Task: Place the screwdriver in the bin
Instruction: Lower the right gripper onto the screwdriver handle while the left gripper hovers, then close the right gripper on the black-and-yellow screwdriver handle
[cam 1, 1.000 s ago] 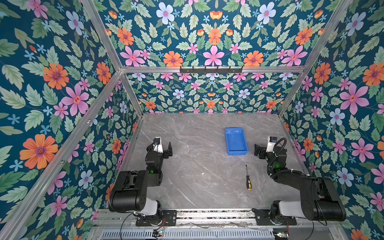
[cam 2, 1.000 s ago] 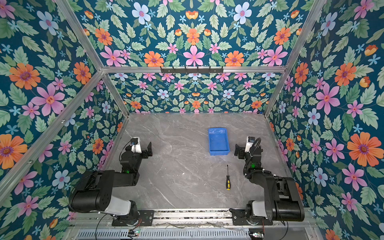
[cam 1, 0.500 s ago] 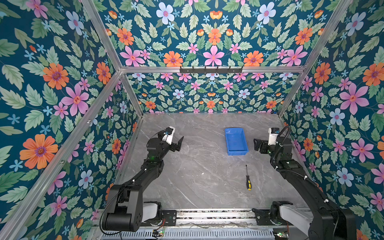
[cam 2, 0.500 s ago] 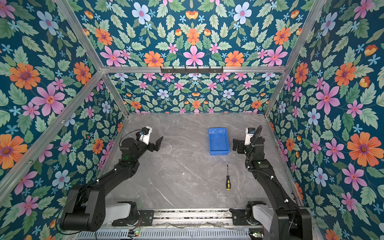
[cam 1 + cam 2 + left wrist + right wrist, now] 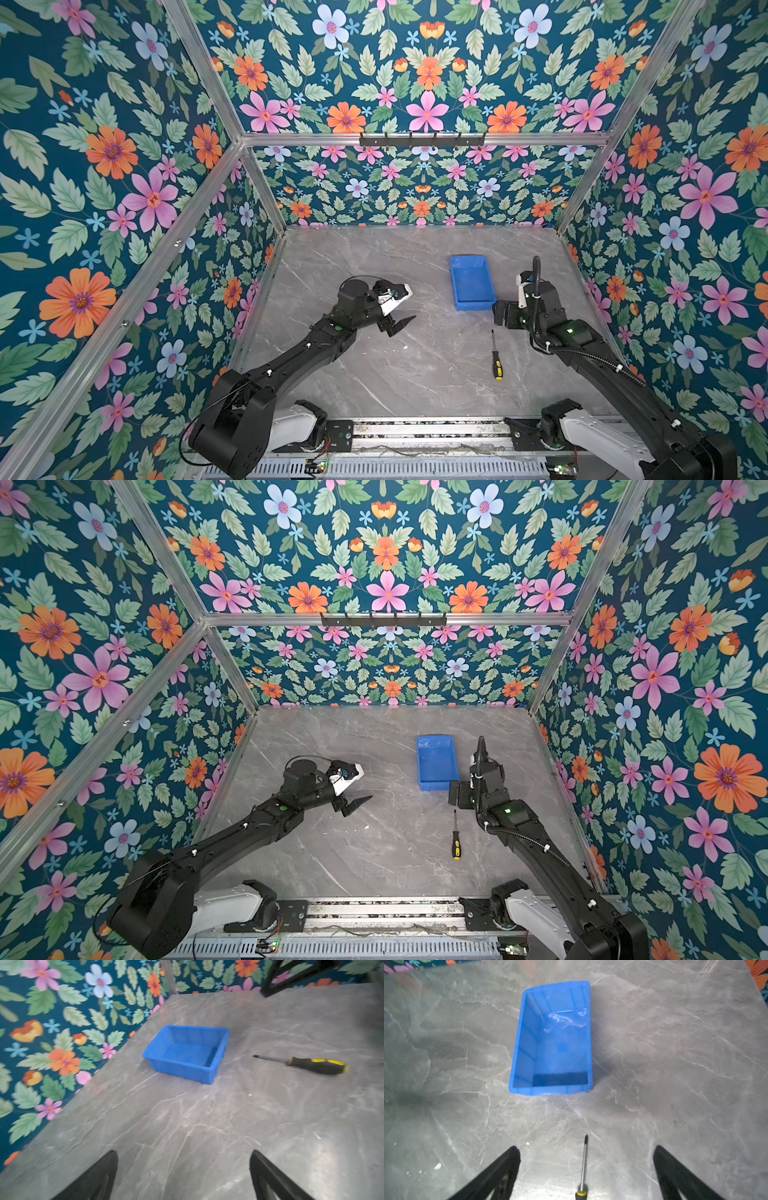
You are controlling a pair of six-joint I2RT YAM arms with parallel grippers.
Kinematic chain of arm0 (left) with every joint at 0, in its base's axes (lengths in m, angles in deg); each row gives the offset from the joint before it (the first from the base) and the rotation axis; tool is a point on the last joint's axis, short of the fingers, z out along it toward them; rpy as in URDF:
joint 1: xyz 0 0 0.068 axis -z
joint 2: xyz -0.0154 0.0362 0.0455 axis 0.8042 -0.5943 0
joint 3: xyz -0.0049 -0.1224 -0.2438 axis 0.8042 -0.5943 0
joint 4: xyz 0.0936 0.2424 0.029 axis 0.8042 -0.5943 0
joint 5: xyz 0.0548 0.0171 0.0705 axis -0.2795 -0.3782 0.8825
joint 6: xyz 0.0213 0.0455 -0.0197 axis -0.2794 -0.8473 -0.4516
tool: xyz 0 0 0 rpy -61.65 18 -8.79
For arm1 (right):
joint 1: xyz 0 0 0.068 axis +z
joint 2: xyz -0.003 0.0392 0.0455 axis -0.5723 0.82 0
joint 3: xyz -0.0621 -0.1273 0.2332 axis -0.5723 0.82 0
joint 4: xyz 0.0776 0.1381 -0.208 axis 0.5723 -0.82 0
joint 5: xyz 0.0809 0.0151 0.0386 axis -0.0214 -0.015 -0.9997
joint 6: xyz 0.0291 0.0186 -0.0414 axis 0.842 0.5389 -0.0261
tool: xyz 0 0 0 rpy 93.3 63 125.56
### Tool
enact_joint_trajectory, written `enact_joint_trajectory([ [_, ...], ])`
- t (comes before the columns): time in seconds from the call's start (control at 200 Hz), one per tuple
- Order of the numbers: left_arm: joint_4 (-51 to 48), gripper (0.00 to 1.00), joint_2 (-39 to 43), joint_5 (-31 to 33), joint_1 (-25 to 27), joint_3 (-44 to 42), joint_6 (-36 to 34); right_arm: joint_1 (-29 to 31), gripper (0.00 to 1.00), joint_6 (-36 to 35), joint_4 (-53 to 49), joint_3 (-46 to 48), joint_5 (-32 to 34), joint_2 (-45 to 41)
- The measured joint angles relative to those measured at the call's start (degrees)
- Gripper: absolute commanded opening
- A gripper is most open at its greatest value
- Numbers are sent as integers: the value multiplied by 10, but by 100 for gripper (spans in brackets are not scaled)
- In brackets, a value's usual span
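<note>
I will move my right gripper back and down along the screwdriver's stem next and close it across the handle's middle (image 5: 496, 362), because the screwdriver is below it with its handle back toward the base.
The screwdriver (image 5: 496, 358) (image 5: 456, 839) lies flat on the grey table, black-and-yellow handle toward the front, tip toward the bin. The blue bin (image 5: 472, 284) (image 5: 436, 764) sits empty just behind it. My right gripper (image 5: 504, 313) (image 5: 459, 793) hovers open by the bin's near right corner, above the screwdriver's tip end. In the right wrist view the shaft (image 5: 583, 1165) runs between the open fingers of the right gripper (image 5: 586, 1149), with the bin (image 5: 550, 1091) ahead. My left gripper (image 5: 401, 312) (image 5: 357, 791) (image 5: 184, 1153) is open and empty at mid-table, facing the bin (image 5: 182, 1070) and screwdriver (image 5: 311, 1065).
Flowered walls close in the table on the left, back and right. A metal rail (image 5: 415, 430) runs along the front edge with both arm bases on it. Bare marble (image 5: 374, 374) lies between the two arms.
Both arms have unfolded from near the side walls. The left gripper has swung out toward the table's middle. The right gripper has come inward and down over the screwdriver's tip end.
</note>
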Motion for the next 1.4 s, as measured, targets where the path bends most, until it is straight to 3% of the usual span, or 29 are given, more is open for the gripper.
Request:
enact_joint_trajectory([
  [0.29, -38, 100, 11, 2, 95, 1, -8, 109, 99, 129, -97, 21, 56, 27],
  [0.545, -48, 100, 15, 4, 131, -11, -5, 118, 96, 215, -104, 71, 39, 61],
  [0.82, -47, 100, 26, 12, 139, -18, 8, 118, 87, 257, -78, 85, -3, 122],
  [0.956, -50, 100, 33, 16, 141, -24, 21, 117, 72, 266, -74, 87, -19, 136],
  [1.286, -52, 100, 52, 29, 146, -34, 26, 115, 18, 275, -73, 93, -34, 146],
  [1.401, -63, 100, 53, 38, 147, -29, 19, 115, 5, 275, -76, 87, -34, 154],
])
